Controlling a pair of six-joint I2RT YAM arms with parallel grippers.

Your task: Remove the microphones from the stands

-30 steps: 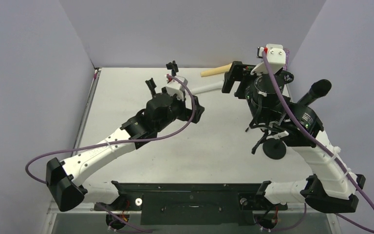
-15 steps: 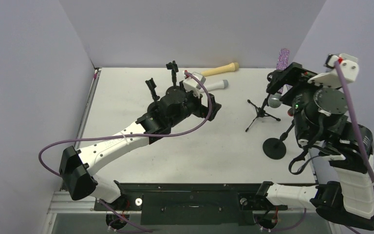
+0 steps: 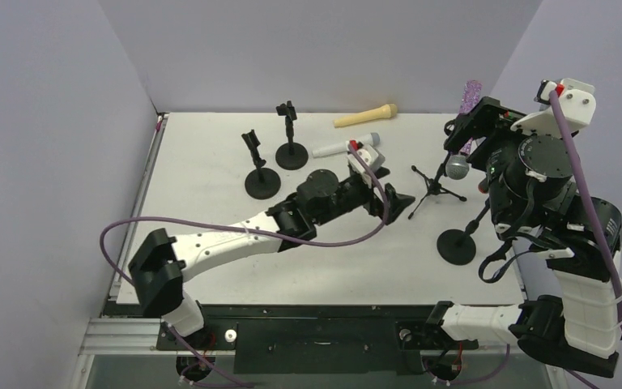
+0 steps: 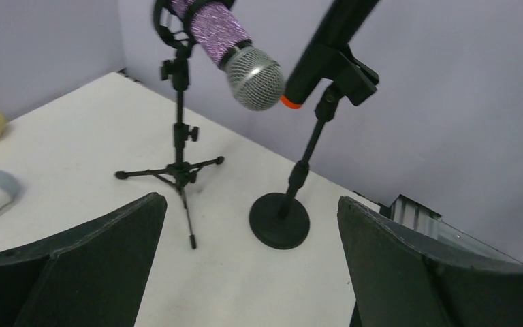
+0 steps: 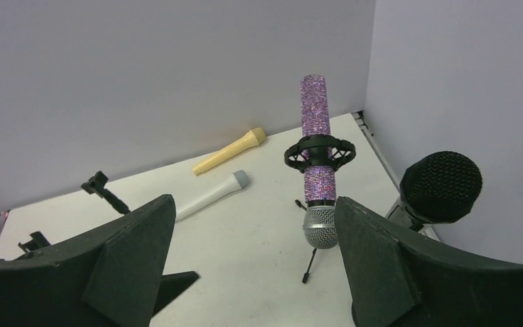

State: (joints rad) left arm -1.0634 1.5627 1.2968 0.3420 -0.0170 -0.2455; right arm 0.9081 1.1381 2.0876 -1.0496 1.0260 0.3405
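Observation:
My left gripper is to move down and to the right in the top view next, onto the round-base stand's pole collar (image 3: 471, 228) (image 4: 299, 174), because this stand holds the black microphone.
A purple glitter microphone (image 3: 473, 96) hangs head-down in the ring clip of a black tripod stand (image 3: 431, 186); it also shows in the right wrist view (image 5: 315, 146) and the left wrist view (image 4: 221, 34). A black microphone (image 5: 441, 187) sits in a round-base stand (image 3: 457, 245) beside it. My right gripper (image 3: 476, 123) is open and raised. The purple microphone is ahead of it, near the right finger, not touching. My left gripper (image 3: 394, 199) is open and raised well above the table, left of the tripod, facing both stands.
A white microphone (image 3: 345, 147) and a beige microphone (image 3: 364, 116) lie on the table at the back. Two empty round-base stands (image 3: 261, 174) (image 3: 291, 150) stand at the back left. The right wall is close behind the stands.
My left arm has reached rightward and down toward the tripod. My right arm swung right and up off the table middle, uncovering the purple microphone, then held almost still.

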